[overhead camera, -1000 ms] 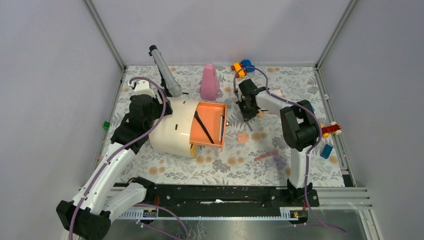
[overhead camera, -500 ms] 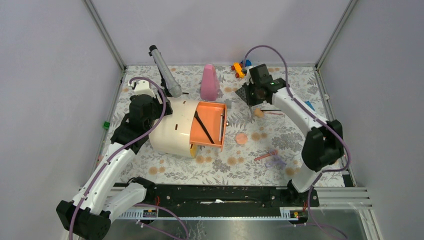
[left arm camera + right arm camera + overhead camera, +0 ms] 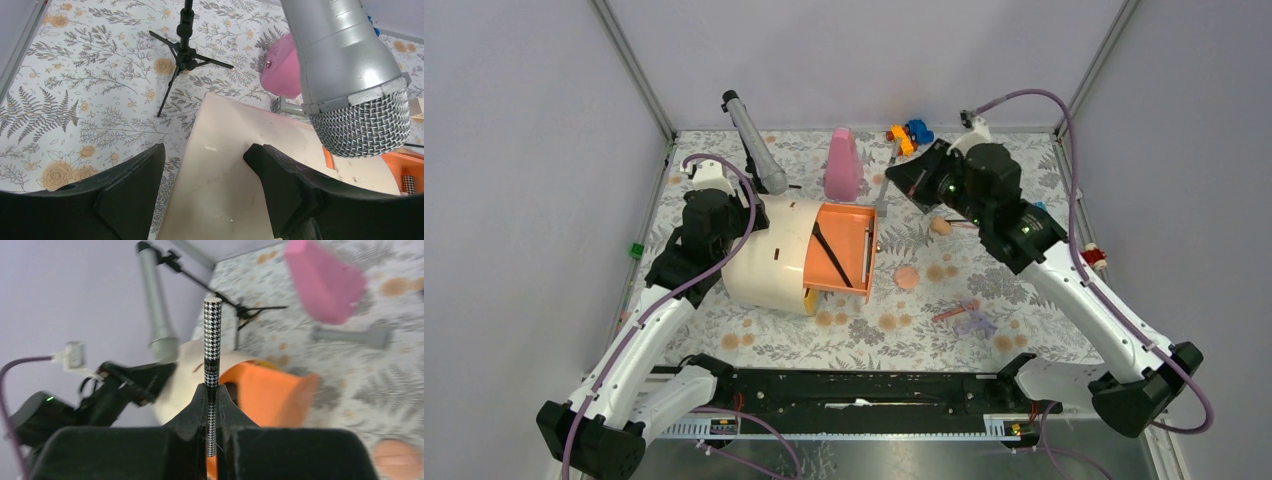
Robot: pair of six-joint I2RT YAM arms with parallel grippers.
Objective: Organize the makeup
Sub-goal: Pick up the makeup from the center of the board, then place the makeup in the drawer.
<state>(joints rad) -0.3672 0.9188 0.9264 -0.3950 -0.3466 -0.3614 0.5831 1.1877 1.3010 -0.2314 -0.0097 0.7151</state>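
The drawer has a free part beside the dark brush, below my right gripper and to its left in the top view. I will next swing the gripper over, lower it and release there.
My right gripper [image 3: 212, 390] is shut on a thin houndstooth eyeliner pencil [image 3: 212, 340], which sticks up past the fingertips. From above, that gripper [image 3: 904, 178] hangs in the air right of the orange drawer [image 3: 839, 245], and the pencil [image 3: 885, 185] points at it. A dark brush [image 3: 829, 255] lies in the drawer. On the cloth lie a peach sponge [image 3: 941, 226], a round puff [image 3: 907, 277], a thin pink brush [image 3: 952, 314] and a pale tube [image 3: 977, 322]. My left gripper [image 3: 205, 155] straddles the edge of the cream case [image 3: 225, 190] without gripping it.
A silver microphone [image 3: 754, 150] on a black tripod [image 3: 185, 50] leans over the case's back. A tall pink cone bottle [image 3: 842, 165] stands behind the drawer. Toy bricks sit at the back [image 3: 908, 133] and the right edge [image 3: 1092, 258]. Metal frame rails bound the cloth.
My right arm rose from the cloth near the sponge and swung up and back. Its jaws closed on the eyeliner pencil, which is now in the air. The left arm stayed still.
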